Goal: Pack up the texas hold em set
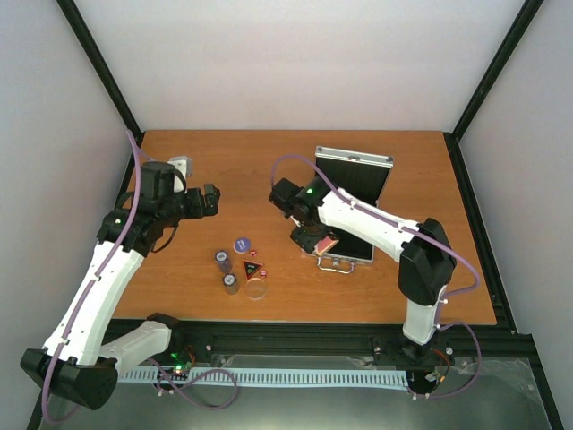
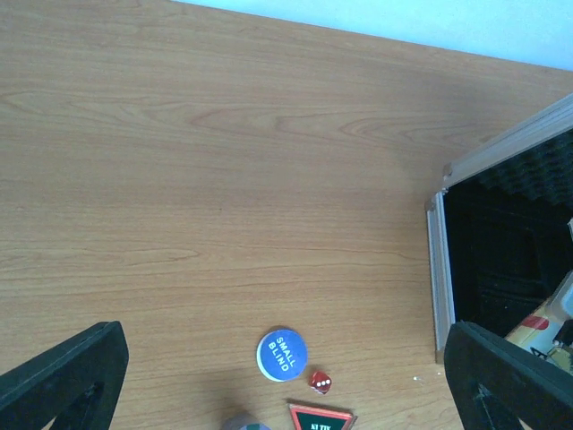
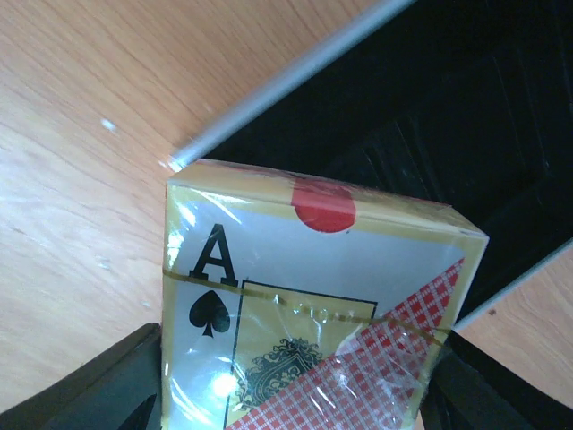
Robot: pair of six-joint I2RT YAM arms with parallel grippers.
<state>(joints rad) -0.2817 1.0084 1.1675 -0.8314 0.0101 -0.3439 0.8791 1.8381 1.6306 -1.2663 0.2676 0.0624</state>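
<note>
My right gripper will next move outward, to the right in the top view, and down to let go of the card box, because the case's black lining is outward from the gripper and below it.
The silver case lies open at the back right, its black lining showing. My right gripper is shut on the pink-red card box and holds it over the case's front left corner. The box also shows in the top view. My left gripper is open and empty above the table, left of the case. Below it lie the blue token, a red die and the triangular token. Two dark chip stacks and a clear token sit at the front centre.
Black frame posts run along both sides. The case's handle faces the front edge.
</note>
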